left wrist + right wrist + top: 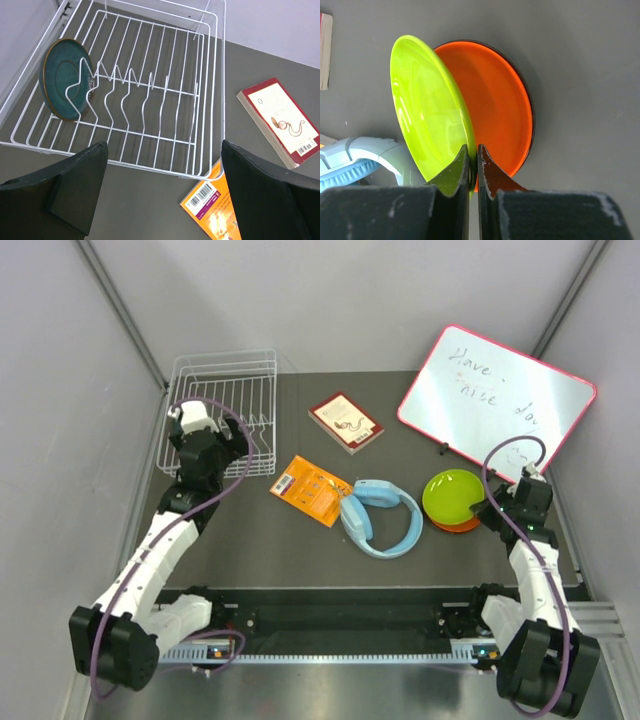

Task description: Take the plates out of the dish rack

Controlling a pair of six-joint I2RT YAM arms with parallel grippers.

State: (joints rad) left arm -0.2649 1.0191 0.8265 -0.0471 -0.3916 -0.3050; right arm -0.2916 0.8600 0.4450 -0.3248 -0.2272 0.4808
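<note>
Next, my left gripper moves to its left in the wrist view and down astride the near rim, since the teal plate stands upright below it there.
The white wire dish rack stands at the back left, and a teal plate stands upright in its left end between the prongs. My left gripper is open and empty, hovering over the rack. My right gripper is shut on the rim of a lime green plate. It holds that plate tilted over an orange plate, which lies flat on the table at the right.
A red-edged book lies right of the rack. An orange booklet lies at the rack's near right corner, and blue headphones lie just left of the plates. A pink-framed whiteboard leans at the back right.
</note>
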